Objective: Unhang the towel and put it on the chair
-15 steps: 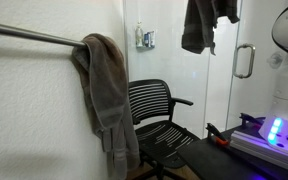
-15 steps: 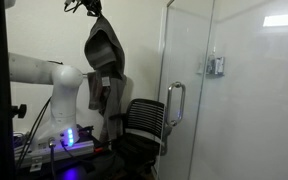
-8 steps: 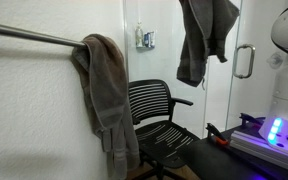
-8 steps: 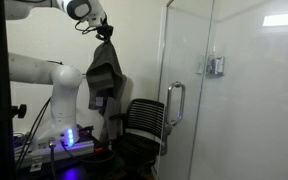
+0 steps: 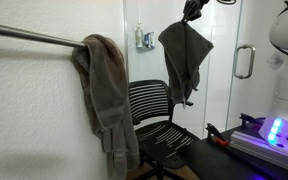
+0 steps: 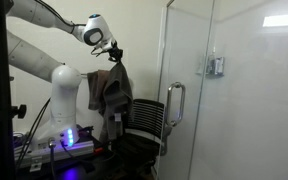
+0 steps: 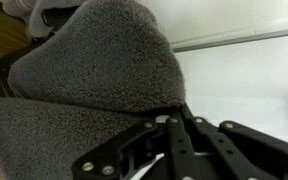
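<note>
The towel hangs high and short of the black chair [image 5: 152,108], so next I need to lower my gripper and shift outward, bringing the towel [image 5: 186,58] over the chair's seat.
The dark grey towel [image 5: 185,57] hangs free in the air from my gripper [image 5: 193,9], just above the back of the black slatted office chair [image 5: 152,108]. My gripper is shut on the towel's top fold. In an exterior view the towel [image 6: 110,88] hangs below my gripper [image 6: 113,53], beside the chair [image 6: 142,125]. In the wrist view the towel's terry cloth [image 7: 94,65] fills the left and top, pinched at my fingers [image 7: 176,118]. The chair seat is partly hidden.
A narrower brownish-taupe towel [image 5: 104,92] hangs on a metal rail [image 5: 29,36] on the white wall. A glass shower door with a handle [image 5: 244,61] stands behind the chair; it also shows in an exterior view [image 6: 174,103]. The robot base [image 6: 66,120] stands close by.
My gripper has carried the dark grey towel down and across toward the chair; it now hangs lower, over the chair back.
</note>
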`<state>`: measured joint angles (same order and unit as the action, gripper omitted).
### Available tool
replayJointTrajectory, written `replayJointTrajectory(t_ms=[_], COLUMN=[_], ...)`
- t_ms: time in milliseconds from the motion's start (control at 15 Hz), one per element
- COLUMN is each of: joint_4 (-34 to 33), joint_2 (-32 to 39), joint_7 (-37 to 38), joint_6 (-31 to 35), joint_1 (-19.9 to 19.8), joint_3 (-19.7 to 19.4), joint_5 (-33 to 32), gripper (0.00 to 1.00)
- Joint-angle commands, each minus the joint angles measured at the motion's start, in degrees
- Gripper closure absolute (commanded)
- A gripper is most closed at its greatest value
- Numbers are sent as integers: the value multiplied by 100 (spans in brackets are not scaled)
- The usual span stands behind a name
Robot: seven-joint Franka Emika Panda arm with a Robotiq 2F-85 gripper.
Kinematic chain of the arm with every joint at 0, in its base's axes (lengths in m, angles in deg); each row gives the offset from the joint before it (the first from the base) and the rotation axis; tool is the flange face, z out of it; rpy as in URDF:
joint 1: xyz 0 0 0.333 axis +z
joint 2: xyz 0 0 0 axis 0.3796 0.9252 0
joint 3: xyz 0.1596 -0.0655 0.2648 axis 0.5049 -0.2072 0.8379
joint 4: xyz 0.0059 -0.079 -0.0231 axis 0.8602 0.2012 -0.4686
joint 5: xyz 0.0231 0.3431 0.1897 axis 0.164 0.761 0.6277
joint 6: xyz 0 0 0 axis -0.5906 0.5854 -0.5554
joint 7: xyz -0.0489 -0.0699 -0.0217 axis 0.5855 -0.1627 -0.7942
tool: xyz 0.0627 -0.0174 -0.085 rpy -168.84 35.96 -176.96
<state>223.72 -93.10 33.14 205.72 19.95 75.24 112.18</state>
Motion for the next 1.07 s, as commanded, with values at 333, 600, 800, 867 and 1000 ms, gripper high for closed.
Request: replayJointTrajectory(t_ms=[333,600,800,867,1000], joint_4=[-225,-449,-844,-977,-1332], joint_2=[2789,4211,4313,4351,4451], joint_7=[462,1172,1701,1908,2472], joint_6=[3716,5412,5208,5147,5094], joint_1=[-1584,-2097,-2860,-3003,-3090], joint_3=[2590,3085,3550,3652,3727], joint_5=[659,779,468,430,370], gripper=[99,99,99,99,99])
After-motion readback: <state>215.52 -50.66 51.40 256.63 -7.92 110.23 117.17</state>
